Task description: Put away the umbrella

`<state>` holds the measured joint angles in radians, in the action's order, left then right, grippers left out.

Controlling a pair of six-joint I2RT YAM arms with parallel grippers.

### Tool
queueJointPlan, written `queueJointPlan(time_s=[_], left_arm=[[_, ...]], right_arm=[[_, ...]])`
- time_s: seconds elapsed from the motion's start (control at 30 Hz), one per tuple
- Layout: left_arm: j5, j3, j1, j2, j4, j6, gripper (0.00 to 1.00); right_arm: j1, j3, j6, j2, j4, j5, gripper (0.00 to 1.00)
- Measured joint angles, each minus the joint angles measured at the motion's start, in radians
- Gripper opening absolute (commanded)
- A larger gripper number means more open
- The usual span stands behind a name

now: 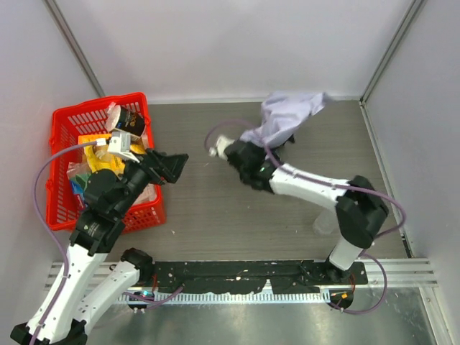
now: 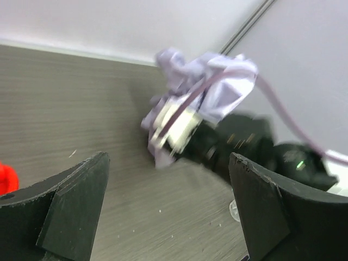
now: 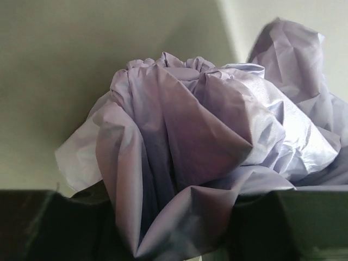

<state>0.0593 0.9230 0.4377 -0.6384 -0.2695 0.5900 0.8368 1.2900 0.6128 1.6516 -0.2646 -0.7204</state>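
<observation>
My right gripper will next pull the umbrella back, lower it and let it go, because bare tabletop with room for it is below the gripper and back toward my base.
The umbrella is a crumpled bundle of pale lavender fabric at the back of the table, right of centre. Its shaft and handle are hidden. My right gripper reaches into the bundle's near side. In the right wrist view the fabric fills the frame and bunches down between the dark fingers; the right gripper is shut on it. My left gripper is open and empty beside the basket, pointing at the umbrella. Its fingers stand wide apart.
A red plastic basket with packets and boxes stands at the left, under my left arm. A small clear object lies on the table near my right arm's elbow. Walls close the back and both sides.
</observation>
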Motion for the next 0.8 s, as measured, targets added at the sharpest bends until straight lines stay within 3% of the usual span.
queueJointPlan(time_s=[0.17, 0.37, 0.57, 0.8], left_arm=[[-0.039, -0.055, 0.001, 0.039, -0.027, -0.001, 0.91], [-0.056, -0.105, 0.001, 0.048, -0.04, 0.005, 0.91], [-0.024, -0.119, 0.001, 0.004, -0.045, 0.036, 0.85], [0.152, -0.085, 0.001, -0.226, -0.062, 0.143, 0.59]], right_arm=[[0.171, -0.233, -0.013, 0.11, 0.116, 0.006, 0.01], [0.254, -0.326, -0.175, 0.104, 0.121, 0.101, 0.01], [0.198, -0.398, -0.357, 0.015, 0.117, 0.377, 0.01], [-0.023, -0.422, -0.473, 0.008, 0.174, 0.883, 0.01]])
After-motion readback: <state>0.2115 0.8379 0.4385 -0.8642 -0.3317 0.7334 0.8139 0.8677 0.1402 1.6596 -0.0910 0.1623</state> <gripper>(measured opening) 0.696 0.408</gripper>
